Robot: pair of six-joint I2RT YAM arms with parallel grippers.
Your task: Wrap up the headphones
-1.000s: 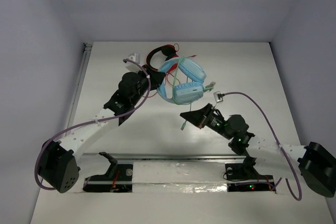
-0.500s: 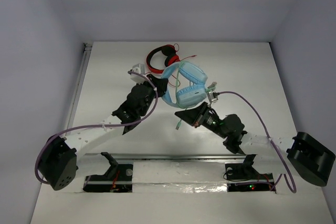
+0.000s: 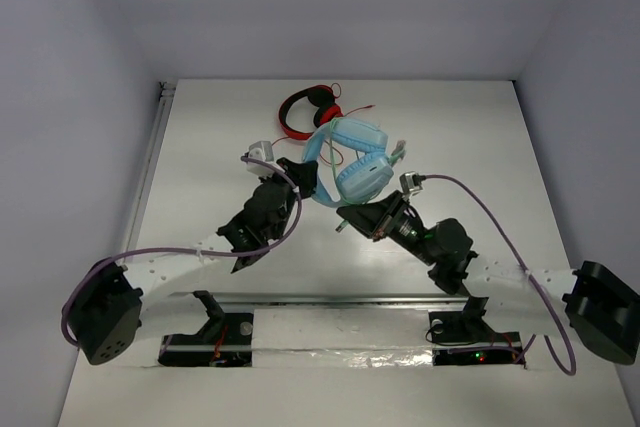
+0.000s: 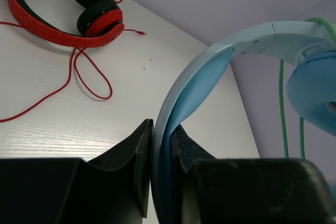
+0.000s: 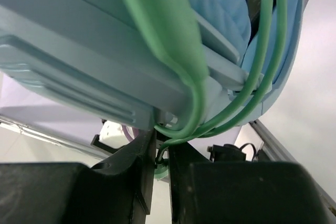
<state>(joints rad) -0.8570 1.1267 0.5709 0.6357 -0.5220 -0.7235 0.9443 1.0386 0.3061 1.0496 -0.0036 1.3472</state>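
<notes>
The bare tabletop near the red cable is below my left gripper. Next, my left gripper needs to lower until the light-blue headphones [image 3: 355, 162] lie flat, and then let go of their headband.
The light-blue headphones [image 3: 355, 162] are held up above the table's middle. My left gripper [image 3: 300, 175] is shut on their wide headband [image 4: 210, 72], which runs up between the jaws in the left wrist view. My right gripper [image 3: 350, 215] sits just below the earcups and is shut on the thin pale green cable [image 5: 181, 135] near its plug end. In the right wrist view the cable loops several times round the earcup housing [image 5: 94, 56] right above the jaws.
Smaller red-and-black headphones [image 3: 305, 107] with a red cable [image 4: 79, 72] lie on the table behind the blue ones. A metal rail [image 3: 330, 299] runs across the near edge between the arm bases.
Both grippers have drawn closer together toward the table's middle. The blue headphones have turned and moved a little to the front, clear of the red pair.
</notes>
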